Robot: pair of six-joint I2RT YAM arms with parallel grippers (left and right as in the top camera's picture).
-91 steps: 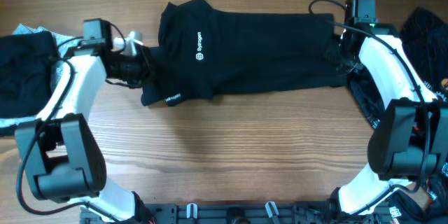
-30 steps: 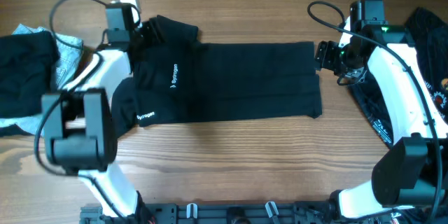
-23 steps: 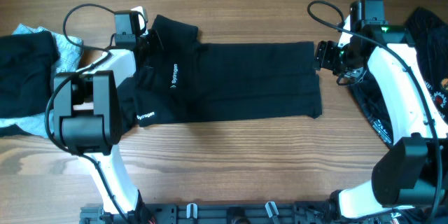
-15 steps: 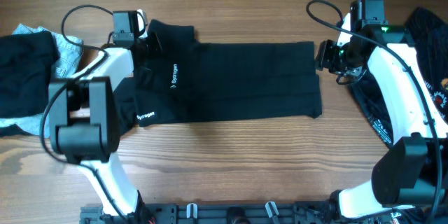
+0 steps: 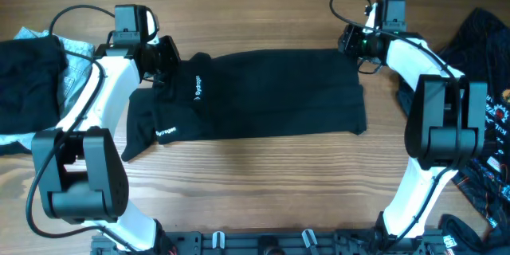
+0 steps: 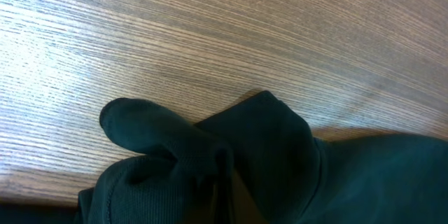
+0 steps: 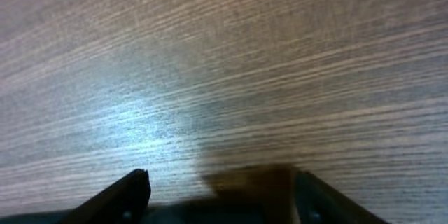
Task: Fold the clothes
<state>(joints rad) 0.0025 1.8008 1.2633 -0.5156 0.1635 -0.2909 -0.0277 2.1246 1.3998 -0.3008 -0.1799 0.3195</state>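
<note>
My left gripper draws the garment's held corner back next and releases it over the black garment's near lettered edge, since that edge lies nearer my base than the gripper.
One of the clothes, a black garment with small white logo lettering, lies spread flat across the back of the table. My left gripper is shut on its upper left corner. In the left wrist view that black fabric is bunched up over the jaws and hides the fingers. My right gripper sits at the garment's upper right corner. In the right wrist view its fingertips stand apart over bare wood, with a dark edge low between them.
More clothes are piled at the left edge, a black one over a light blue one. A heap of black garments with some white print lies at the right edge. Wooden table stretches in front of the spread garment.
My left gripper has closed on the garment's upper left part, and the raised fold there now lies flatter. The right arm swung back and left to the top right corner, its jaws wider.
</note>
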